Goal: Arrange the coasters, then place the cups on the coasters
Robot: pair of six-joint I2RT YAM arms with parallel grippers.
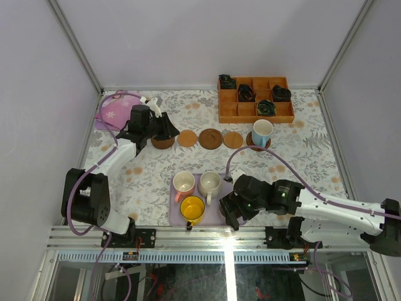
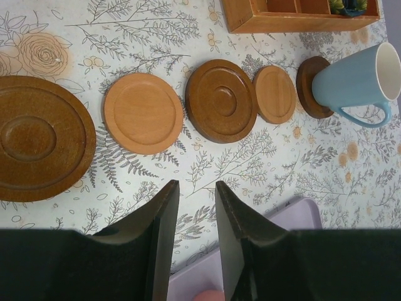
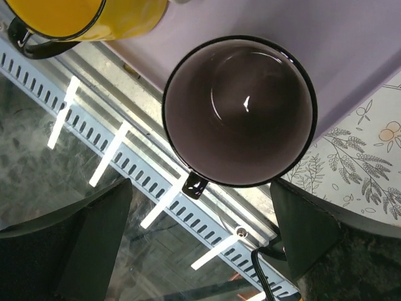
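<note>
I will next turn my right gripper to match the greyish purple cup's black handle (image 3: 195, 185), lower it and close, as that handle is below, angled between its open fingers.
Five coasters lie in a row: a dark coaster (image 2: 37, 138), a tan coaster (image 2: 143, 113), a dark coaster (image 2: 220, 100), a small tan coaster (image 2: 274, 94), and a dark coaster (image 2: 308, 84) under the light blue cup (image 2: 360, 81). My left gripper (image 2: 194, 194) hovers just near of the row, open a little, nothing between its fingers; from above it (image 1: 164, 130) covers part of the leftmost coaster (image 1: 163, 143). My right gripper (image 3: 200, 185) stands wide open over the greyish purple cup (image 3: 238, 110), by its handle. The pink cup (image 1: 183, 183), cream cup (image 1: 210, 184) and yellow cup (image 1: 192, 210) sit on the lavender tray (image 1: 177, 221).
An orange compartment box (image 1: 255, 113) with dark items stands behind the coaster row. A pink round object (image 1: 118, 111) lies at the back left. The tray reaches the table's near edge, where the metal rail (image 3: 144, 157) runs. White walls enclose the table.
</note>
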